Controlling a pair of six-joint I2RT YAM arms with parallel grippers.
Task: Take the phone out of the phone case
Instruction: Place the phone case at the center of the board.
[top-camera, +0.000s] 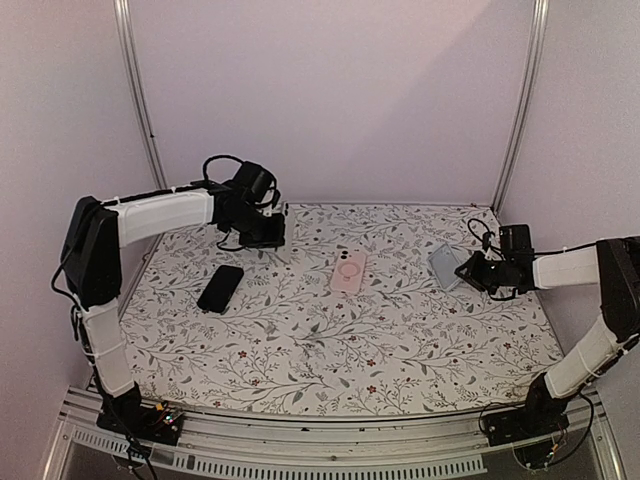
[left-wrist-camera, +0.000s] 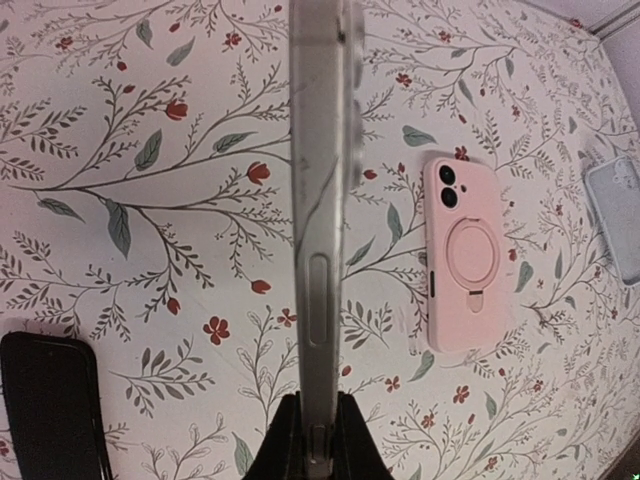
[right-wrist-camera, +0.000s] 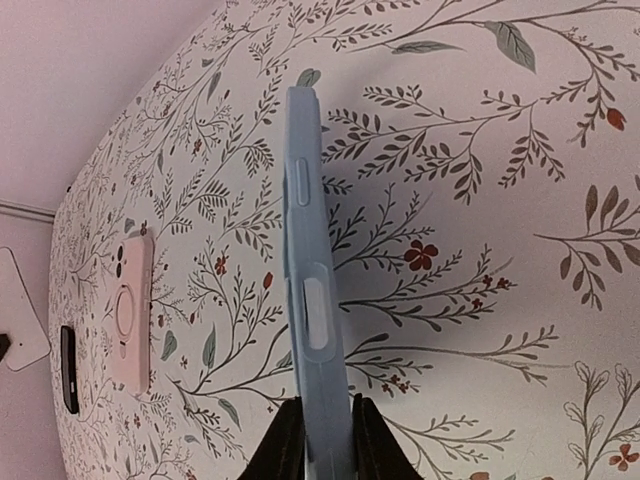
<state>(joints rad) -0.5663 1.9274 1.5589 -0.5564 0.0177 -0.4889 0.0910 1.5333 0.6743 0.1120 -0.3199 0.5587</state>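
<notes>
My left gripper moves down and left in the top view next and tilts the phone onto the tabletop beyond the black phone, since that patch is clear.
My left gripper (top-camera: 265, 232) is shut on the bottom edge of a bare silver phone (left-wrist-camera: 322, 200), held edge-on above the floral table at the back left; the fingertips (left-wrist-camera: 352, 420) pinch it from both sides. My right gripper (top-camera: 468, 270) is shut on a light blue phone case (right-wrist-camera: 310, 280), also edge-on, low over the table at the right (top-camera: 445, 265). The two are far apart. Whether the blue case holds anything is hidden from these angles.
A pink-cased phone with a ring stand (top-camera: 348, 272) lies back up in the middle of the table, also in the left wrist view (left-wrist-camera: 465, 255). A black phone (top-camera: 220, 288) lies flat at the left. White walls and metal posts enclose the back.
</notes>
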